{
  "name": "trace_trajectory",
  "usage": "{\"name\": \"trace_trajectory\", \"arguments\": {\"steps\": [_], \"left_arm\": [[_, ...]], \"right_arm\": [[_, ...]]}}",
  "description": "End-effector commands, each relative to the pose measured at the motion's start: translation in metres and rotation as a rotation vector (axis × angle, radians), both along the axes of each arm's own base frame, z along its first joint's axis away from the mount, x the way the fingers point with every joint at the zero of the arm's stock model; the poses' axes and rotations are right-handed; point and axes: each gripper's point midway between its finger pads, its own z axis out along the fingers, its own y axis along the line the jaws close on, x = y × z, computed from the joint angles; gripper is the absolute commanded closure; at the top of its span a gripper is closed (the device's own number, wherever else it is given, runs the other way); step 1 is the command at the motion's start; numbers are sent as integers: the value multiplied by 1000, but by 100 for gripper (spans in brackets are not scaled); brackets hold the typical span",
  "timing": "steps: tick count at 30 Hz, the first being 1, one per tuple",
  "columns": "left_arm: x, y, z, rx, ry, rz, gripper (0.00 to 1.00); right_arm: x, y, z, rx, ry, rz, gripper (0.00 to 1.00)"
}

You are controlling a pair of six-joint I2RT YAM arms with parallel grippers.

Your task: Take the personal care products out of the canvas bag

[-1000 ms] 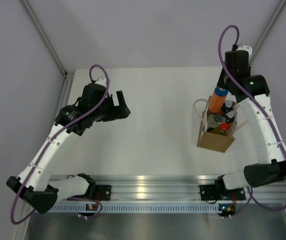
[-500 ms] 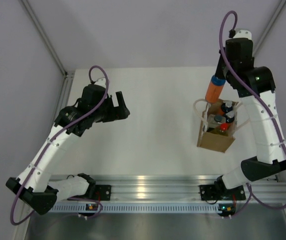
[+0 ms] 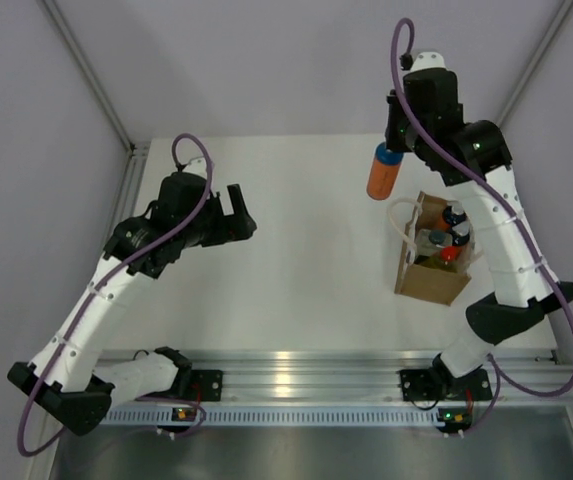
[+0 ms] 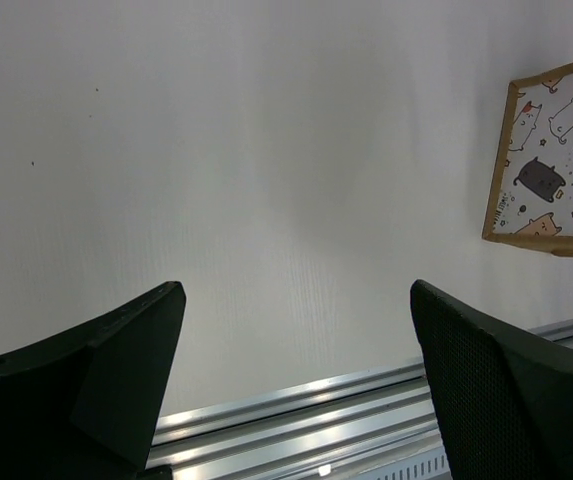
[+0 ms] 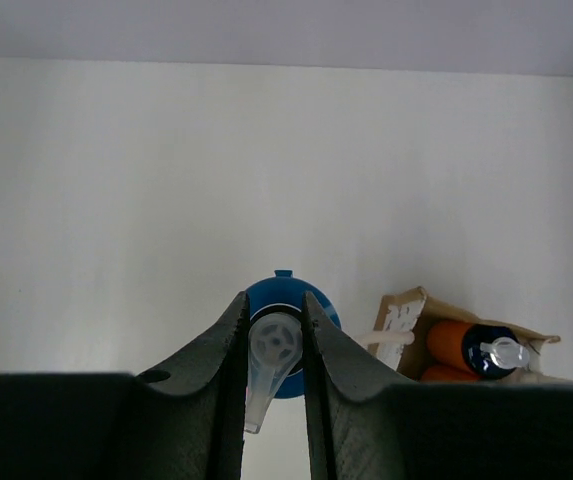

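Observation:
I next need to move my right gripper away from the bag (image 3: 432,281) and down, and stand the orange bottle with the blue cap in the middle of the white table, since the middle is empty.
An orange bottle (image 3: 381,177) with a blue cap (image 5: 284,296) hangs in the air to the left of the canvas bag (image 3: 432,281), above the white table. My right gripper (image 5: 275,310) is shut on its clear pump top. The bag stands upright at the right, and several more bottles (image 3: 445,240) show inside it, among them an orange one with a dark cap (image 5: 471,347). My left gripper (image 3: 237,211) hovers open and empty over the left middle of the table, far from the bag; in the left wrist view a corner of the bag's patterned outer side (image 4: 559,165) shows at the right.
A metal rail (image 3: 296,370) runs along the near edge of the table. Grey walls close the table in at the back and on both sides.
My right arm has lifted the orange bottle up out of the bag and carried it to the left, past the bag's edge. The left arm has barely shifted.

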Motion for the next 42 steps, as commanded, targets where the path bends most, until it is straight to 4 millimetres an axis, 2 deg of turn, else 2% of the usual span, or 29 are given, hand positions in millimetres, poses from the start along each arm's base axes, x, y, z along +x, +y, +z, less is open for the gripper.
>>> {"name": "trace_trajectory", "arguments": {"steps": [1, 4, 5, 7, 8, 10, 11, 14, 18, 23, 27, 35, 39, 41, 42], "left_arm": [[2, 3, 13, -12, -70, 7, 1], [0, 5, 12, -10, -72, 12, 1], [0, 8, 13, -11, -78, 20, 1], [-2, 9, 13, -10, -82, 22, 1], [-2, 10, 14, -10, -86, 26, 1], [-4, 11, 13, -9, -87, 27, 2], [-5, 12, 13, -10, -86, 28, 2], [-6, 13, 13, -14, -90, 33, 1], [-8, 14, 13, -15, -91, 37, 1], [-9, 16, 15, -14, -100, 37, 1], [-11, 16, 16, -18, -102, 29, 1], [-14, 18, 14, -17, -102, 31, 1], [-14, 18, 11, -15, -94, 30, 1], [-14, 18, 11, -12, -94, 30, 1], [-14, 17, 10, -12, -94, 29, 2]], "right_arm": [[5, 38, 27, 71, -100, 78, 100], [10, 62, 15, 81, -91, 117, 100], [12, 70, 4, 75, -76, 129, 100], [14, 89, 4, 103, -103, 166, 100], [15, 96, -8, 95, -88, 176, 100], [20, 111, -13, 106, -105, 199, 100], [22, 116, -24, 101, -89, 203, 100], [32, 133, -37, 128, -96, 227, 100], [47, 151, -75, 96, -71, 260, 100], [64, 167, -114, 62, -57, 281, 100], [73, 172, -140, 19, -24, 283, 100], [72, 172, -175, 9, 50, 287, 100], [68, 171, -188, 6, 77, 286, 61], [67, 169, -191, 1, 85, 283, 56], [66, 167, -188, 2, 79, 281, 48]]}}
